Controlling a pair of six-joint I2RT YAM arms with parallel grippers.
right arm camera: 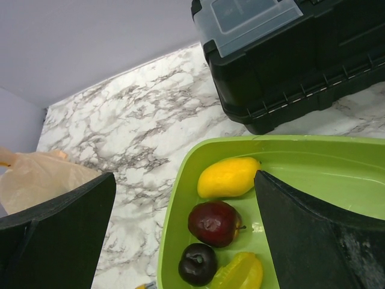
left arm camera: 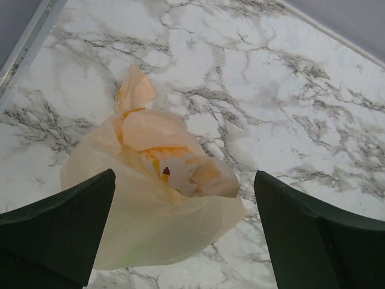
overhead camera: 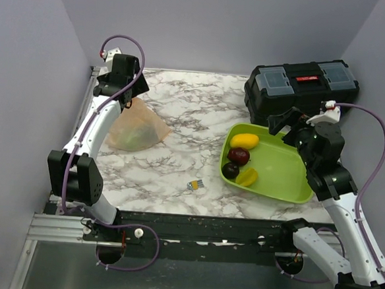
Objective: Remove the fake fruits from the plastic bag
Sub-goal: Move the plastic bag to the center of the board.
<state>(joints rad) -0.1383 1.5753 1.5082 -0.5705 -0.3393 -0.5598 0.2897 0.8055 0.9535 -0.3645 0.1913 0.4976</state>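
Next, my left gripper lowers slightly onto the bag's crumpled middle fold (left arm camera: pixel 181 176) below it between the open fingers, since the loose plastic bunches up there.
The peach-orange plastic bag (overhead camera: pixel 138 130) lies crumpled at the left of the marble table, with a green shape faintly showing through it (overhead camera: pixel 133 140). In the left wrist view the bag (left arm camera: pixel 150 211) is knotted at the top and lies between and below my fingers. My left gripper (overhead camera: pixel 126 95) (left arm camera: pixel 183 174) is open and empty above the bag's far end. A yellow oval fruit (overhead camera: pixel 244 141) (right arm camera: pixel 227 177), a dark red apple (overhead camera: pixel 238 156) (right arm camera: pixel 214 223), a dark purple-black round fruit (overhead camera: pixel 230 169) (right arm camera: pixel 197 264) and a yellow ridged fruit (overhead camera: pixel 246 177) (right arm camera: pixel 243 274) lie in the lime-green tray (overhead camera: pixel 289 184) (right arm camera: pixel 174 211). My right gripper (overhead camera: pixel 288 122) (right arm camera: pixel 183 176) is open and empty above the tray.
A black toolbox (overhead camera: pixel 301 86) (right arm camera: pixel 289 60) stands at the back right behind the tray. A tiny yellow-and-grey clip (overhead camera: pixel 196 184) lies near the table's front edge. Grey walls close in the table at the left, back and right.
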